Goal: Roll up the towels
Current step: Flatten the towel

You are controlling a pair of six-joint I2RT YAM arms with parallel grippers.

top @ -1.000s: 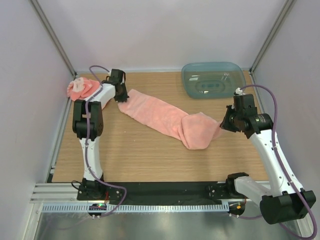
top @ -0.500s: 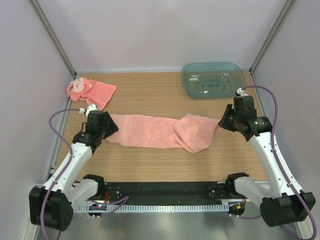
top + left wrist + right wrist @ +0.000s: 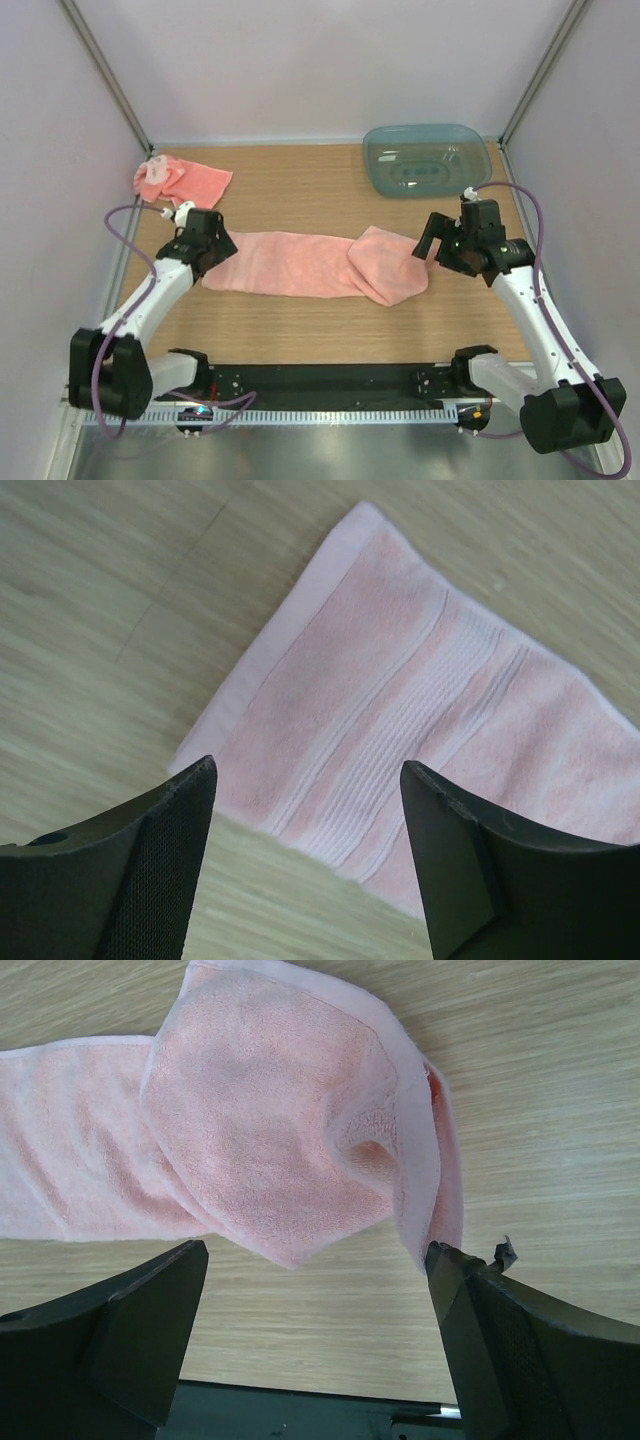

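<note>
My left gripper needs to reach outward and down to the towel's far corner (image 3: 362, 522) at the banded end, because the corner is beyond its open fingers.
One salmon-pink towel (image 3: 295, 265) lies stretched left to right across the table, its right end folded over into a thick lump (image 3: 390, 265). My left gripper (image 3: 222, 248) is open just above the towel's left end, and the ribbed band (image 3: 400, 680) lies flat between and beyond the fingers (image 3: 160, 860). My right gripper (image 3: 432, 245) is open wide at the folded right end (image 3: 270, 1130), whose edge reaches the right finger (image 3: 500, 1330). Neither gripper holds anything. The second towel (image 3: 182, 180) lies crumpled in the back left corner.
A translucent blue-green tub (image 3: 428, 160) stands at the back right, behind my right arm. Grey walls and metal posts close in the table on three sides. The black base rail (image 3: 320, 380) runs along the near edge.
Both grippers have opened and let go of the long towel. The left arm dragged the towel's left end from the back left toward the near left, so it now lies straight.
</note>
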